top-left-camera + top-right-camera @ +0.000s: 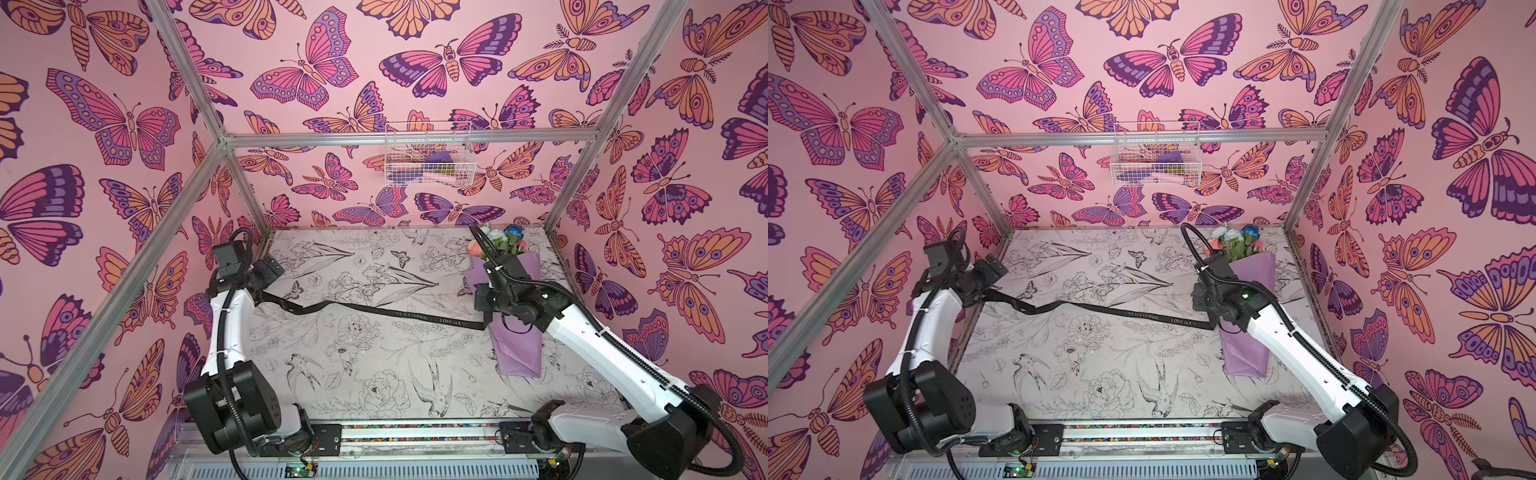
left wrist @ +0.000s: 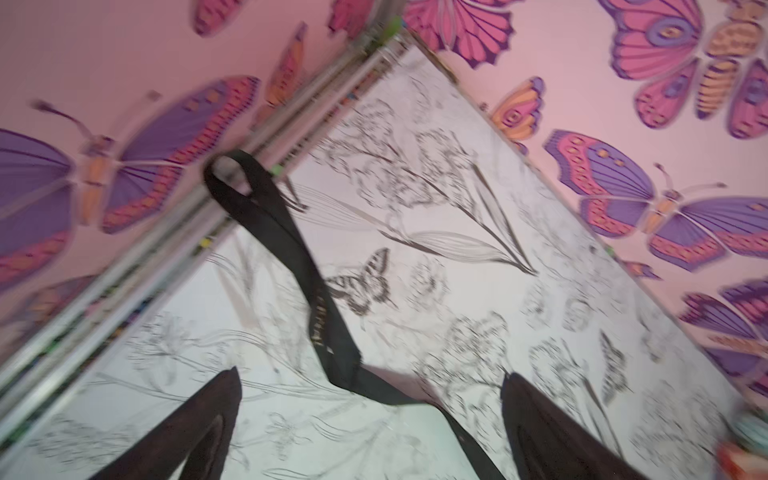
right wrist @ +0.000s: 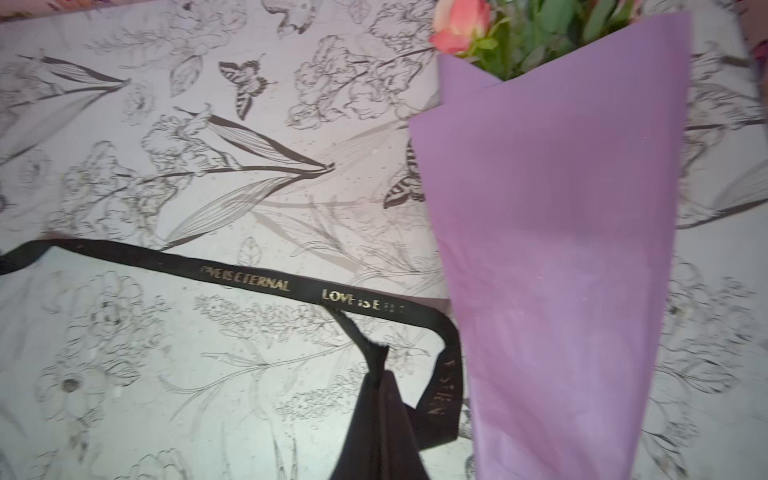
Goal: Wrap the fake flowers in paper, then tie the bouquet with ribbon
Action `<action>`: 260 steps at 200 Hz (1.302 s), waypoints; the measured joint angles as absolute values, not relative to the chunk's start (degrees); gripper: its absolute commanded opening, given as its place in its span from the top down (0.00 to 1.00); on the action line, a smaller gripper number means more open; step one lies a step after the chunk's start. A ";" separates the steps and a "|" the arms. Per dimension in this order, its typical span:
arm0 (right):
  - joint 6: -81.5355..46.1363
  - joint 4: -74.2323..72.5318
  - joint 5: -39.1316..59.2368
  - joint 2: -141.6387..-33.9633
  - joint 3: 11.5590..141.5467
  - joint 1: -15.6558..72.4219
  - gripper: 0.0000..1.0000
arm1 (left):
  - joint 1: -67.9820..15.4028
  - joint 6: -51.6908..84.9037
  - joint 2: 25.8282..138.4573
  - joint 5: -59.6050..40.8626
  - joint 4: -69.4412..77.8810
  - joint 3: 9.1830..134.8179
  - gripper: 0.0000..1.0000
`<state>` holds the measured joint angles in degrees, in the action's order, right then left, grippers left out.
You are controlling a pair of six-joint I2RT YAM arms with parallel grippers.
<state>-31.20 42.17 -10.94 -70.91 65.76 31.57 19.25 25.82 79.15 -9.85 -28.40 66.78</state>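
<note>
I should lower my right gripper next, beside the wrap (image 3: 552,249), and let go of the ribbon's end on the bare tabletop. The tabletop is clear below my gripper.
The bouquet of fake flowers (image 1: 515,349) (image 1: 1246,353) lies at the table's right in lilac paper, its peach, white and blue blooms toward the back wall. In the right wrist view the wrap (image 3: 552,249) fills the right side. A long black ribbon (image 1: 374,309) (image 1: 1108,309) (image 3: 208,274) with gold lettering runs across the table from the bouquet toward the left arm. My right gripper (image 3: 378,415) (image 1: 485,316) is shut on the ribbon's end beside the wrap. My left gripper (image 2: 374,415) (image 1: 272,268) stands open above the ribbon's other, looped end (image 2: 291,249), holding nothing.
A white wire basket (image 1: 428,153) (image 1: 1156,156) with small items hangs on the back wall. Aluminium frame posts stand at the table's back corners. The table (image 1: 332,374) carries a black-and-white flower print. Pink butterfly walls close in on three sides.
</note>
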 measured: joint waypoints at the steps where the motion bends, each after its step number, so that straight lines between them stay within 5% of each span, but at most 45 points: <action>1: -31.29 41.98 -10.66 -70.98 65.67 31.57 1.00 | 19.00 25.89 79.07 -10.31 -28.16 66.50 0.01; 75: -34.26 36.21 -2.02 -79.96 59.37 31.57 0.98 | -5.17 36.38 77.67 -24.75 -10.59 52.51 0.08; 122: -34.61 37.80 -2.76 -84.93 60.27 31.51 0.45 | -15.25 38.81 84.71 -25.52 -3.40 51.94 0.07; 172: -33.04 40.03 -2.68 -85.43 63.22 26.30 0.34 | -23.14 38.92 91.29 -24.75 -1.83 55.33 0.10; 174: -32.97 40.03 -2.61 -85.38 63.26 25.89 0.29 | -23.44 38.96 91.53 -24.69 -1.74 55.53 0.10; 177: -32.86 40.07 -2.68 -85.36 63.31 25.34 0.07 | -23.79 38.94 91.79 -24.60 -1.61 55.79 0.11; 180: -32.95 40.12 -2.72 -85.23 63.33 24.64 0.00 | -24.29 39.00 92.23 -24.51 -1.48 56.14 0.11; 260: -28.53 40.86 -2.26 -83.33 62.89 -3.84 0.01 | -37.15 39.68 110.61 -24.27 2.09 76.12 0.27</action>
<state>-28.53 40.86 -2.26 -83.33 62.89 -3.84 -37.15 39.68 110.61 -24.27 2.09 76.12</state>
